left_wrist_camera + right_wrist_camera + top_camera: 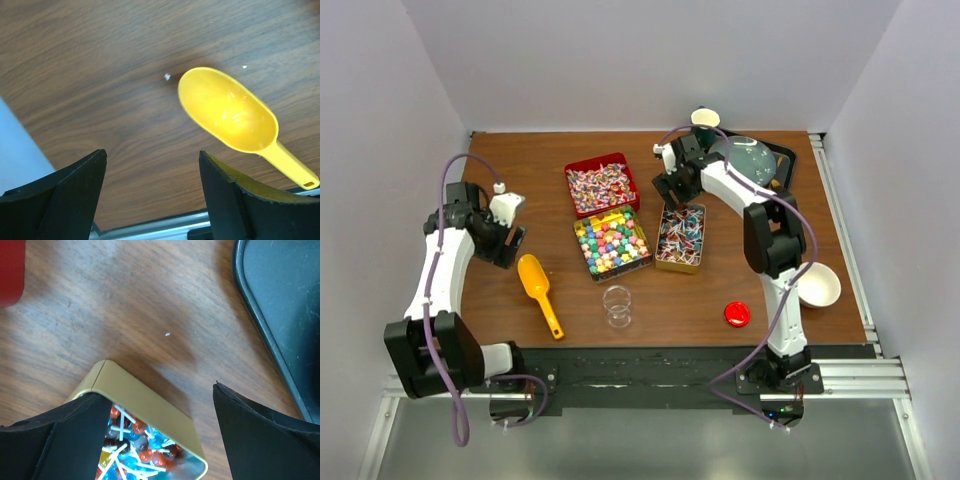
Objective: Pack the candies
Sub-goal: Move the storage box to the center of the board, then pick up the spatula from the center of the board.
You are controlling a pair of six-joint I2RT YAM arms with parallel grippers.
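Note:
The left gripper will next go down and across onto the yellow scoop's rim, because the rim is below it and to its right in the top view.
The candies fill three open tins mid-table: pink-white twists in a red tin (601, 185), bright star-like pieces in a second tin (610, 242), and red-blue pieces with white sticks in a gold tin (680, 238). My right gripper (672, 196) is open and empty, hovering over the gold tin's far end; its wrist view shows the tin's rim (150, 407) and candies (140, 452) between the jaws (158, 391). My left gripper (508, 245) is open and empty above bare table (152, 153), just left of a yellow scoop (538, 292), which also shows in the left wrist view (227, 115).
A clear empty jar (616, 305) stands near the front, with a red round lid (737, 314) to its right. A white bowl (818, 285) sits at the right edge. A dark tray (782, 160), seen also in the right wrist view (280, 305), and a paper cup (705, 118) are at the back right.

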